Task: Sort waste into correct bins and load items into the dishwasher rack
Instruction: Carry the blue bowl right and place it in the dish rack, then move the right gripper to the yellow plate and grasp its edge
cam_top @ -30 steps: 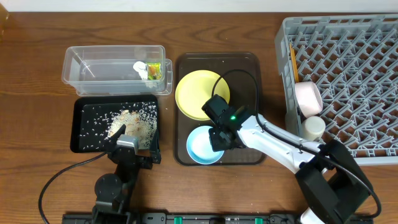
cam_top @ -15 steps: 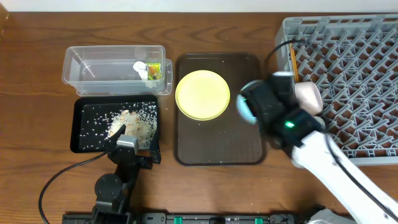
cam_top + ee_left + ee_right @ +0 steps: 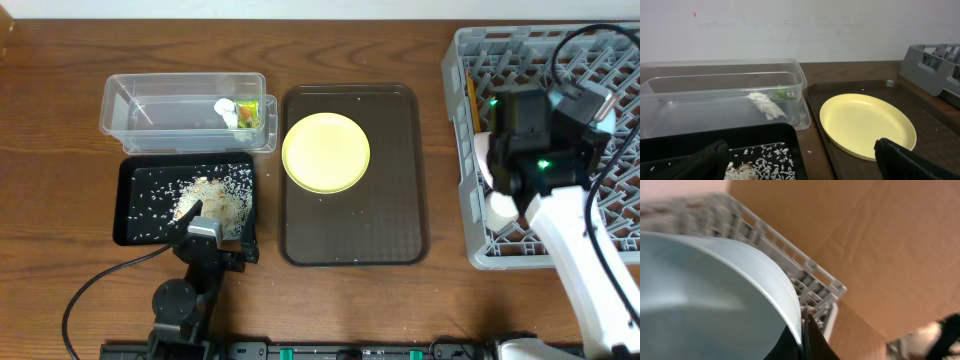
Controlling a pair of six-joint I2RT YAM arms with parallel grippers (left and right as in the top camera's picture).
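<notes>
My right gripper lowers into the grey rack [image 3: 600, 70] next, easing toward the white bowl, since free pegs beside it leave room for the light blue bowl.
My right gripper [image 3: 515, 140] hangs over the left side of the grey dishwasher rack [image 3: 600, 70]. In the right wrist view it [image 3: 804, 332] is shut on the rim of the light blue bowl [image 3: 705, 295], with the rack [image 3: 805, 272] behind. The arm partly hides the bowl from overhead. The pink bowl [image 3: 483, 152], the small white cup [image 3: 500, 208] and a chopstick [image 3: 470, 95] are in the rack. The yellow plate [image 3: 326, 152] lies on the brown tray [image 3: 390, 220]. My left gripper [image 3: 213, 245] is open and empty by the black tray [image 3: 135, 215] of rice [image 3: 215, 195].
The clear tub [image 3: 160, 110] behind the black tray holds the green-and-orange wrapper [image 3: 250, 112] and a white scrap [image 3: 765, 104]. The left wrist view shows the tub [image 3: 700, 100], the yellow plate [image 3: 867, 122] and a rack corner [image 3: 932, 60].
My right arm lifted the light blue bowl off the brown tray and carried it right, to above the rack's left side. The left arm has not moved.
</notes>
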